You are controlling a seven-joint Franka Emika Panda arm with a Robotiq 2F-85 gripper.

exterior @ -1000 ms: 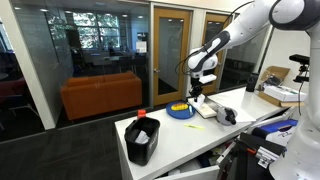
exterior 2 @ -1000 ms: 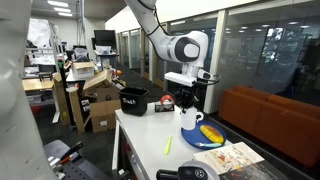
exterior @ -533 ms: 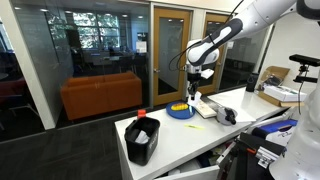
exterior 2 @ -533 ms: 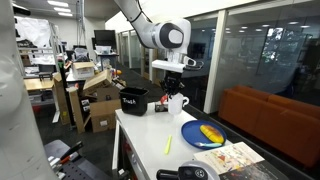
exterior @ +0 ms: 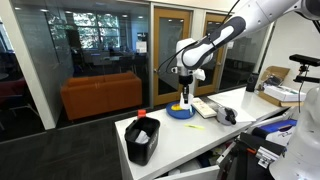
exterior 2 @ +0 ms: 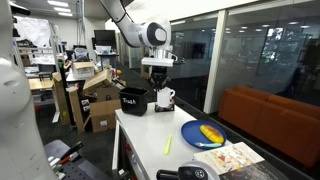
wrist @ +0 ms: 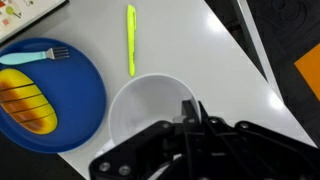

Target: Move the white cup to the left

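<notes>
My gripper carries the white cup toward the black bin next and lowers it for release onto the bare tabletop beside the bin.
My gripper [wrist: 188, 108] is shut on the rim of the white cup [wrist: 148, 112], with one finger inside the rim and one outside. The cup hangs in the air above the white table [wrist: 190, 50]. In both exterior views the gripper [exterior: 186, 82] [exterior 2: 161, 86] holds the cup [exterior: 187, 96] [exterior 2: 165, 99] clear of the tabletop. It is between the blue dish [exterior: 181, 113] [exterior 2: 203, 133] and the black bin [exterior: 142, 140] [exterior 2: 133, 100].
The blue dish [wrist: 45, 95] holds yellow food and a blue fork [wrist: 40, 57]. A yellow marker [wrist: 131, 40] [exterior 2: 168, 145] lies on the table beside it. Printed papers [exterior 2: 235, 157] and a dark object [exterior: 226, 115] lie at the far end from the bin.
The arm has carried the cup away from the blue dish, along the table toward the black bin. The cup stays in the gripper.
</notes>
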